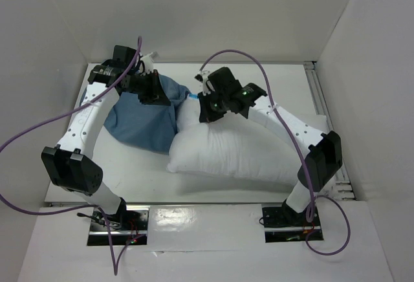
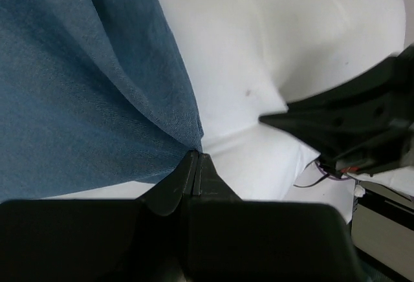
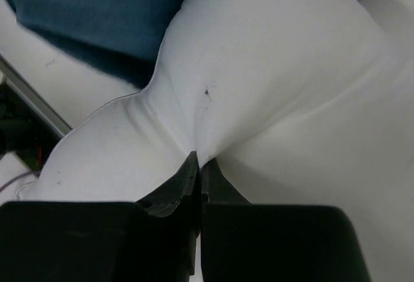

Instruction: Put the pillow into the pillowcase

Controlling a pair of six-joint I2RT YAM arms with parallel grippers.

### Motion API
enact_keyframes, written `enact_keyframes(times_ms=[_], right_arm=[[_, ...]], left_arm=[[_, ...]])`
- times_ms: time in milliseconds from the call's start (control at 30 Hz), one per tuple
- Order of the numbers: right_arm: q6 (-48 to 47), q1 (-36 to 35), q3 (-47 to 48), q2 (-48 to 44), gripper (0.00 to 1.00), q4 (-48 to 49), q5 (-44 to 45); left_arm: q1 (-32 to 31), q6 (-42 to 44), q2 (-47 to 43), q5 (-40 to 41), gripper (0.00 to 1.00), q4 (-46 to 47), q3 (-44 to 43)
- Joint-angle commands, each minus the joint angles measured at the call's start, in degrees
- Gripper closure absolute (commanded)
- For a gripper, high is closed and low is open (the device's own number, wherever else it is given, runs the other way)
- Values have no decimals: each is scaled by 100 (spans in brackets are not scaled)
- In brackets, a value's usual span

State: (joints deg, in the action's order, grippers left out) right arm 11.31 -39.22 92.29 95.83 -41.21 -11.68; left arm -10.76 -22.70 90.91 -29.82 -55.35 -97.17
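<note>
The pillow's near corner (image 1: 174,163) is outside the pillowcase (image 1: 145,123), back of and below the left gripper, so the left gripper will next move back and down to that corner and release.
The plump white pillow (image 1: 246,152) lies across the middle of the table, its far left end against the blue pillowcase (image 1: 145,123). My left gripper (image 1: 157,94) is shut on the pillowcase's upper edge; in the left wrist view the fingertips (image 2: 196,160) pinch the blue cloth (image 2: 84,88) where it meets the pillow (image 2: 278,43). My right gripper (image 1: 208,108) is shut on the pillow's far end. In the right wrist view, white fabric (image 3: 259,68) puckers into the closed tips (image 3: 199,161), with the pillowcase (image 3: 97,10) behind.
White walls enclose the table on the left, back and right. A metal rail (image 1: 320,94) runs along the right edge. Purple cables (image 1: 39,133) loop over both arms. The right arm's black gripper body (image 2: 356,120) shows in the left wrist view.
</note>
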Motion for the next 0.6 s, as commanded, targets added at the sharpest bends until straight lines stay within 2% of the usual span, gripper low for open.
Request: enact_keyframes(times_ms=[0,267,433,567], right_arm=[[3,-322,-325,-539,100,27,-273],[55,-683,-519,-539,100,-186,-326],[-68,-954,-160,-232,100,-238,-615],[-120,-1070,209,110,100,7,-397]], left_arm=[[4,28,14,-182,100,77,-224],[56,29,-179,-129,100,77,-39],[57,29,-363,-190,100,77,119],[110,142,-487,-243,100,16,180]])
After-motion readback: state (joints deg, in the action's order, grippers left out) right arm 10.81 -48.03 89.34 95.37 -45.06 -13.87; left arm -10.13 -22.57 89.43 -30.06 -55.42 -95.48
